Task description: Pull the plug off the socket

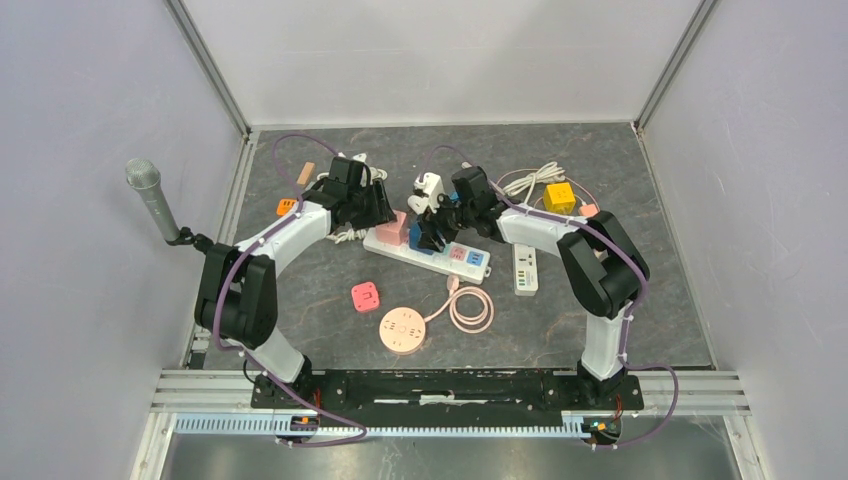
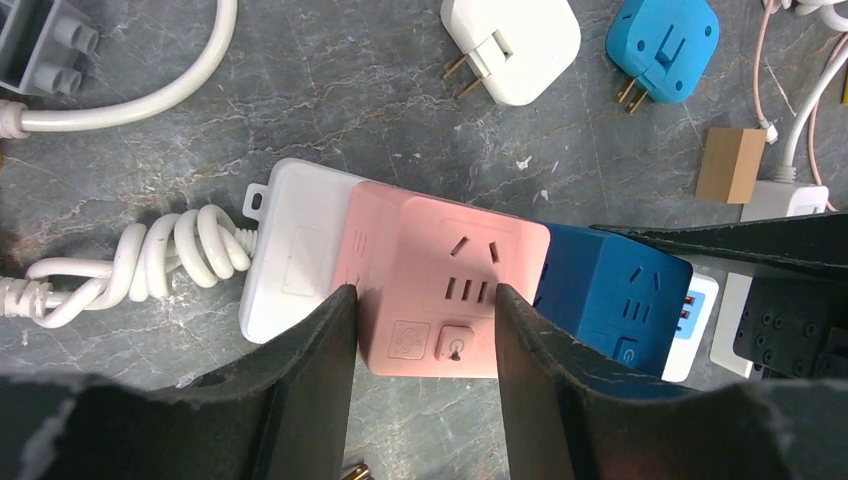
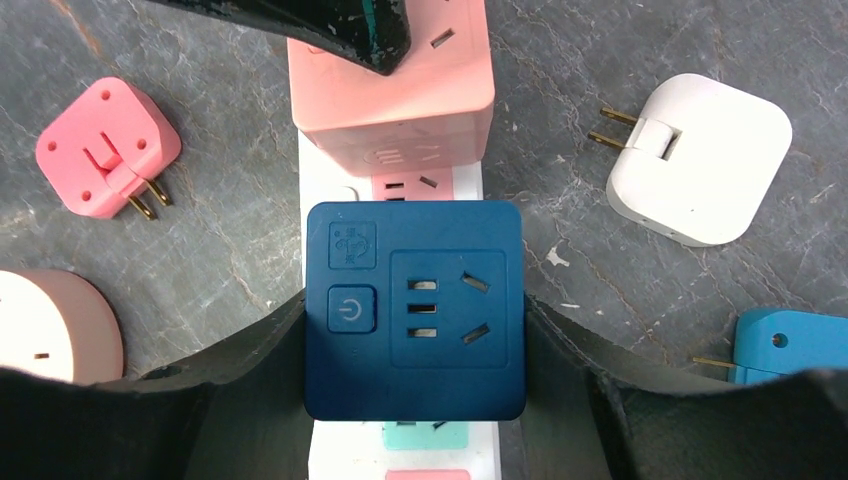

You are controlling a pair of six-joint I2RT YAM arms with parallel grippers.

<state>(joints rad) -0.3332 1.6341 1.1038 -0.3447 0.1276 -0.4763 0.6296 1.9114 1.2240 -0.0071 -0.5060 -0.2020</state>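
Note:
I need to lift the dark blue plug in my right gripper past the second white power strip next, then lower and release it on the bare tabletop beyond.
A white power strip (image 1: 445,257) lies mid-table with two cube plugs in it, a pink one (image 2: 440,260) and a dark blue one (image 3: 415,310) beside it. My right gripper (image 3: 415,300) is shut on the dark blue plug, a finger flat against each side. I cannot tell whether that plug is still seated. My left gripper (image 2: 420,290) stands open over the pink cube: its left finger (image 2: 320,350) is at the cube's edge and its right finger (image 2: 530,360) overlaps the top face. From above, both grippers (image 1: 385,210) (image 1: 430,235) meet at the strip's left end.
Loose plugs lie round the strip: white (image 3: 700,160), pink (image 3: 105,145) and light blue (image 3: 790,345). A round pink socket (image 1: 403,330) with a coiled cord, a second white strip (image 1: 526,268), a yellow cube (image 1: 559,197) and a wood block (image 2: 730,165) are nearby. A microphone (image 1: 150,195) stands left.

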